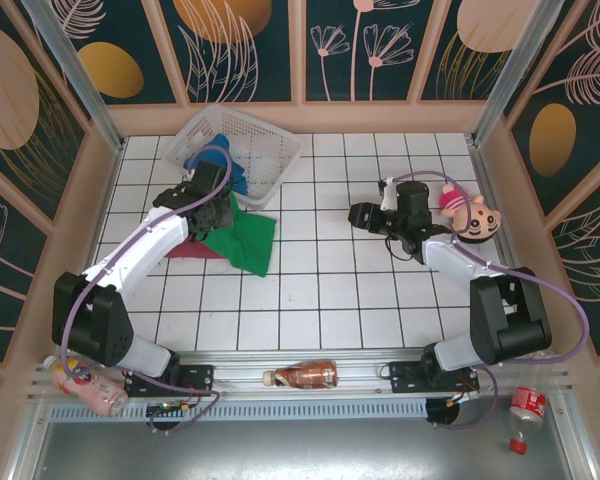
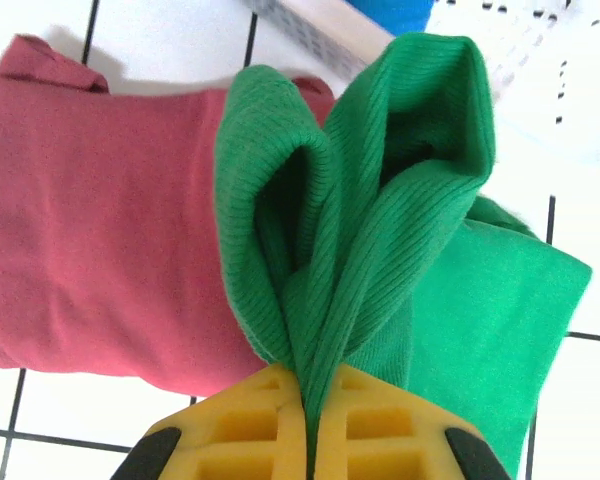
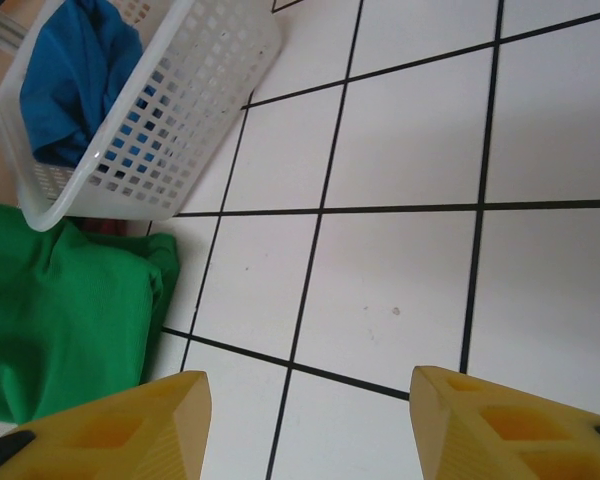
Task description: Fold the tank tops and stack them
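The green top lies past the maroon top's other end, so my left gripper will lift, swing across to the maroon top's uncovered end (image 1: 178, 250) (image 2: 35, 220) and lower to release the green top's fold.
The green tank top (image 1: 248, 238) lies on the white tiles at the left, partly over the folded maroon tank top (image 1: 193, 250). My left gripper (image 2: 312, 378) is shut on a bunched fold of the green top (image 2: 380, 200), which rises above the maroon top (image 2: 100, 230). The blue tank top (image 3: 70, 80) sits inside the white basket (image 3: 180, 120). My right gripper (image 3: 310, 385) is open over bare tiles, to the right of the green top (image 3: 60, 320), with nothing between its fingers. From above, the left gripper (image 1: 206, 197) is at the basket's front edge and the right gripper (image 1: 364, 215) is mid-table.
The white lattice basket (image 1: 270, 150) stands at the back left. A pink plush toy (image 1: 470, 215) lies by the right arm. Bottles lie along the near rail (image 1: 302, 375), (image 1: 80, 385), (image 1: 525, 410). Wooden walls surround the table.
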Motion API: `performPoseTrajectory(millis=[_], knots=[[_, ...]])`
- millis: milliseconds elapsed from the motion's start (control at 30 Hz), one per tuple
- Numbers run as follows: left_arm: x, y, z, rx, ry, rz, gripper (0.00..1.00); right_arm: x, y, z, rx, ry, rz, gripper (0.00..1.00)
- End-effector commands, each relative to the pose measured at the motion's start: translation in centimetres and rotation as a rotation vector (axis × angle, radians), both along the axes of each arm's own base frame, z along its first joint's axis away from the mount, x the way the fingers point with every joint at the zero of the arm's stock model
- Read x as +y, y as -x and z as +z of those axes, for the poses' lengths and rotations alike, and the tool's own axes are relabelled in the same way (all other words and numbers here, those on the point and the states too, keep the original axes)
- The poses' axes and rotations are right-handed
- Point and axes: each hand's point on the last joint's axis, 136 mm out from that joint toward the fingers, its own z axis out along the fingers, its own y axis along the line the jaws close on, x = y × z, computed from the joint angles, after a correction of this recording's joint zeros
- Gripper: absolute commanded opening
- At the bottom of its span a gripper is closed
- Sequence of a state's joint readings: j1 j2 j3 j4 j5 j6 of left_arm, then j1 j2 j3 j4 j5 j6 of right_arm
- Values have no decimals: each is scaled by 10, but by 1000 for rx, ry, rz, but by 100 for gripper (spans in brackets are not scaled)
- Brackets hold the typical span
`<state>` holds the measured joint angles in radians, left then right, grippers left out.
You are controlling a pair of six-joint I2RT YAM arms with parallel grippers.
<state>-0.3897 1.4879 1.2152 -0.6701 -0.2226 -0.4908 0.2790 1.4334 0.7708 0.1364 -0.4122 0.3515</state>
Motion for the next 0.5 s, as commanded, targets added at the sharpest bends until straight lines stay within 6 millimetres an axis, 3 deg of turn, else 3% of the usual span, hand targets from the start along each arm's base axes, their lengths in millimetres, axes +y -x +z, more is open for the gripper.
performPoseTrajectory(millis=[0,333,467], knots=[[-1,-17,39,-123,-17,-23,0,6,-5,8,-40,-11,-7,55],[43,-24,53,-162,-118,115,0,11,-8,9,-49,-26,0,56],[49,-28,50,-186,-77,125,0,13,-9,10,-56,-36,4,55]])
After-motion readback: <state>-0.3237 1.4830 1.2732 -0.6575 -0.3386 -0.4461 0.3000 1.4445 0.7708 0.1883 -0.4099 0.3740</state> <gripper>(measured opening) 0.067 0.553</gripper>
